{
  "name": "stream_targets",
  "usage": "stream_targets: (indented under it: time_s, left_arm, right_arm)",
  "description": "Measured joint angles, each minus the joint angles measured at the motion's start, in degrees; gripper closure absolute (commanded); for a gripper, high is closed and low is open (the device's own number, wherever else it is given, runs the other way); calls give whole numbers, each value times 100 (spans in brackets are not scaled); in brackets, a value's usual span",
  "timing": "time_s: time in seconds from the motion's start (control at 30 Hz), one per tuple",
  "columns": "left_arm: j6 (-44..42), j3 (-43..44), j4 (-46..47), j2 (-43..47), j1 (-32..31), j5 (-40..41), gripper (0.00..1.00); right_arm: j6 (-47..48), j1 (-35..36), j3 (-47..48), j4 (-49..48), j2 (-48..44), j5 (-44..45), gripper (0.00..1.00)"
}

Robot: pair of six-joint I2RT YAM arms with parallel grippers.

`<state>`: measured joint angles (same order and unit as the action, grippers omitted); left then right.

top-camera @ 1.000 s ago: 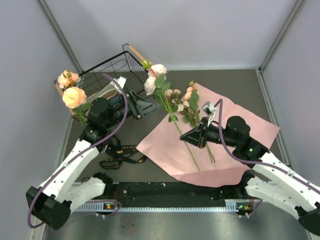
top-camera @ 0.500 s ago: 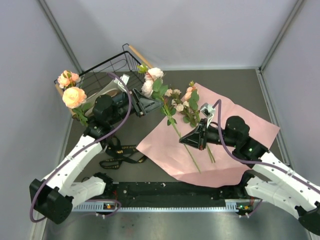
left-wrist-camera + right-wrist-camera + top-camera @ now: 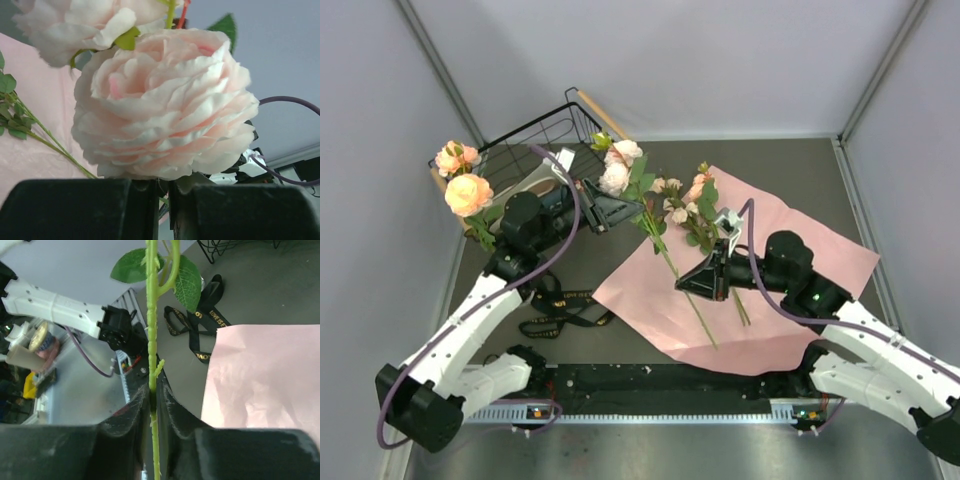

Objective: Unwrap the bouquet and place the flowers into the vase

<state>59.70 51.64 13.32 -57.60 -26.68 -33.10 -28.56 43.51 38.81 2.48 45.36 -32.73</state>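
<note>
My left gripper lifts the cream-pink flower's long stem next, swings left in the top view and lowers to release it beside the peach roses, because these stand upright.
A long-stemmed flower with cream-pink roses (image 3: 615,178) slants across the unfolded pink paper (image 3: 790,260). My left gripper (image 3: 618,203) is at its head. In the left wrist view the big rose (image 3: 160,100) fills the frame, and the left gripper (image 3: 162,195) is shut on the stem just under it. My right gripper (image 3: 682,284) is shut on the same green stem (image 3: 151,315) lower down, the right gripper (image 3: 154,400) pinching it with leaves above. A second sprig (image 3: 700,200) lies on the paper. Two peach roses (image 3: 466,192) stand upright at the far left. The vase is hidden.
A black wire basket (image 3: 535,140) with wooden handles sits at the back left behind my left arm. The black ribbon (image 3: 560,305) lies loose on the dark table left of the paper. The ribbon (image 3: 200,330) also shows in the right wrist view.
My left gripper has closed from open onto the stem under the rose. The flower's head has shifted left and to the front, and my right gripper has moved slightly left with the stem.
</note>
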Motion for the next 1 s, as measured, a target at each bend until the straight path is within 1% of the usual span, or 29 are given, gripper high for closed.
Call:
stream_targets:
  time_s: [0.07, 0.1, 0.17, 0.2, 0.27, 0.37, 0.57, 0.67, 0.83, 0.93, 1.0]
  left_arm:
    - [-114, 4, -48, 66, 0, 33, 96]
    - [-192, 35, -140, 105, 0, 59, 97]
    - [-435, 192, -428, 181, 0, 125, 100]
    - [-573, 282, -579, 225, 0, 170, 100]
    - [-981, 605, -1123, 365, 0, 358, 100]
    - [-1764, 1165, -1996, 756, 0, 789, 100]
    - [-3320, 2068, -3324, 1655, 0, 1878, 100]
    - [-4120, 2559, -3945, 2011, 0, 2505, 100]
    - [-5377, 3628, -4841, 2240, 0, 3694, 100]
    - [-5932, 4168, -5195, 2260, 0, 4417, 100]
    - [-6260, 4371, -5337, 2273, 0, 5023, 100]
  right_arm:
    - [-22, 11, 57, 48, 28, 24, 49]
    - [-2, 15, 79, 59, 39, 79, 38]
    - [9, 26, 155, 192, 37, 260, 27]
    - [2, 28, 179, 240, 26, 389, 13]
    - [20, 33, 221, 435, -74, 791, 2]
    - [63, 35, 227, 730, -354, 1401, 1]
    - [214, 35, 461, 1121, -551, 2100, 1]
    - [258, 35, 518, 1204, -522, 2221, 1]
    - [245, 35, 520, 1215, -310, 2234, 1]
    - [236, 35, 520, 1213, -155, 2216, 1]
    - [232, 35, 520, 1204, -94, 2170, 2]
